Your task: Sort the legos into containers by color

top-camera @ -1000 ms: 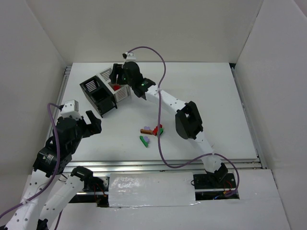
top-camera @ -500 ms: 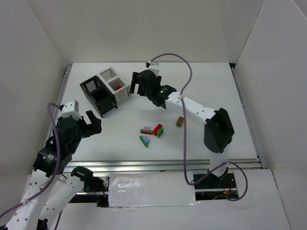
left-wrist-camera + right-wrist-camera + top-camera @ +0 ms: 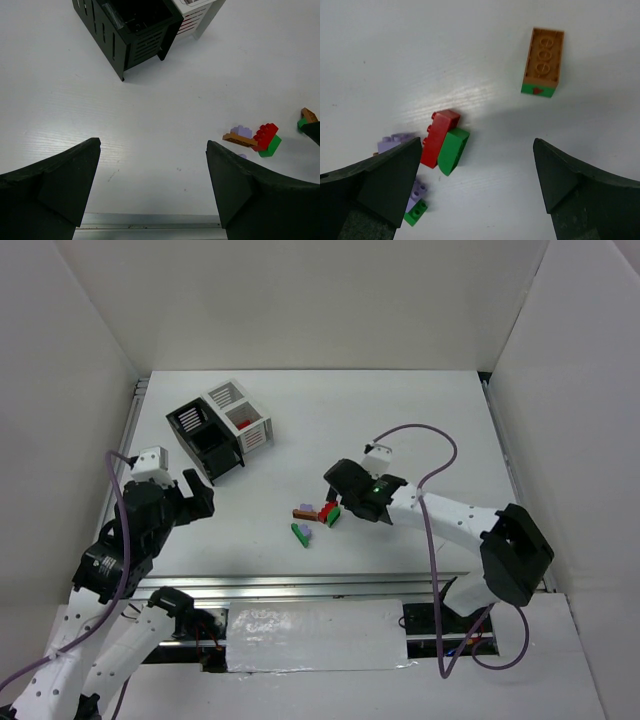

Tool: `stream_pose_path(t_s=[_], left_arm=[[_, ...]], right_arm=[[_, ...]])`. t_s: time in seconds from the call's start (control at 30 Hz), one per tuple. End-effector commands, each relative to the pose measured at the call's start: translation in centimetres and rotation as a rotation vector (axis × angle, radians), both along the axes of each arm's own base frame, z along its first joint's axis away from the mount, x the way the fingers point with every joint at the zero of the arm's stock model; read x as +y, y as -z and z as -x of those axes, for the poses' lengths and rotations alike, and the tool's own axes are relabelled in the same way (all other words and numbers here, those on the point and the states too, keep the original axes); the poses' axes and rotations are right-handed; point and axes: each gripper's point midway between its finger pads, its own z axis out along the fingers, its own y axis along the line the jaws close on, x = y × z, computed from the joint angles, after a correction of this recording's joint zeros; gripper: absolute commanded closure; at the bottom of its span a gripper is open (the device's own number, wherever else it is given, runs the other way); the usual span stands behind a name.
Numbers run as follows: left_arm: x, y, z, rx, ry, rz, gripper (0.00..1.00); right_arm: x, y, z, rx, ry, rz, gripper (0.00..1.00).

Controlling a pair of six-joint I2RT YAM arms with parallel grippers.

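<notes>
My right gripper will next move sideways and down onto the touching red and green bricks, because they're below it and to its left in the top view.
The containers stand at the back left: a black bin (image 3: 205, 440) joined to a white bin (image 3: 243, 416) that holds a red lego (image 3: 245, 425). Loose legos (image 3: 315, 514) lie mid-table. In the right wrist view, a red brick (image 3: 439, 137) touches a green one (image 3: 452, 151). A brown-on-green brick (image 3: 543, 62) lies apart, and purple pieces (image 3: 395, 144) are at the left. My right gripper (image 3: 476, 160) hangs open and empty just right of the pile (image 3: 340, 494). My left gripper (image 3: 153, 150) is open and empty near the front left (image 3: 200, 493).
A metal rail (image 3: 300, 585) runs along the table's near edge. White walls enclose the table on three sides. The right arm's purple cable (image 3: 430, 440) loops above its forearm.
My right arm has swung from over the white bin back to the lego pile, and its jaws have opened. The left arm has stayed still.
</notes>
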Motion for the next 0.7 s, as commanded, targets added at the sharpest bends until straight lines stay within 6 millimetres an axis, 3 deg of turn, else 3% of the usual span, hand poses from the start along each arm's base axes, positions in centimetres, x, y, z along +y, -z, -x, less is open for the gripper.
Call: stream_pose_path(t_s=[0.0,0.13,0.37,0.53,0.67], left_arm=[[-0.4,-0.6,-0.6,-0.025,0.021,-0.012,0.00],[-0.5,-0.4,-0.7,-0.017,0.026,-0.012,0.00],[-0.8,-0.5,-0.6,-0.024,0.041,-0.008,0.00],[-1.0,-0.6,-0.5,-0.031,0.054,-0.006,0.01],[-1.0,-0.7,-0.4,-0.036,0.053,-0.002,0.00]], right_arm=[[2.2,-0.4,0.0,-0.058,0.093,-0.134,0.00],[3.8,1.2,-0.9,-0.019,0.150,-0.127,0.01],[5.6,5.9,-0.2,0.063,0.159,-0.109,0.07],[6.5,7.7,0.0,0.091,0.141,-0.107,0.25],[5.9,8.0,-0.1,0.084,0.164,-0.084,0.36]])
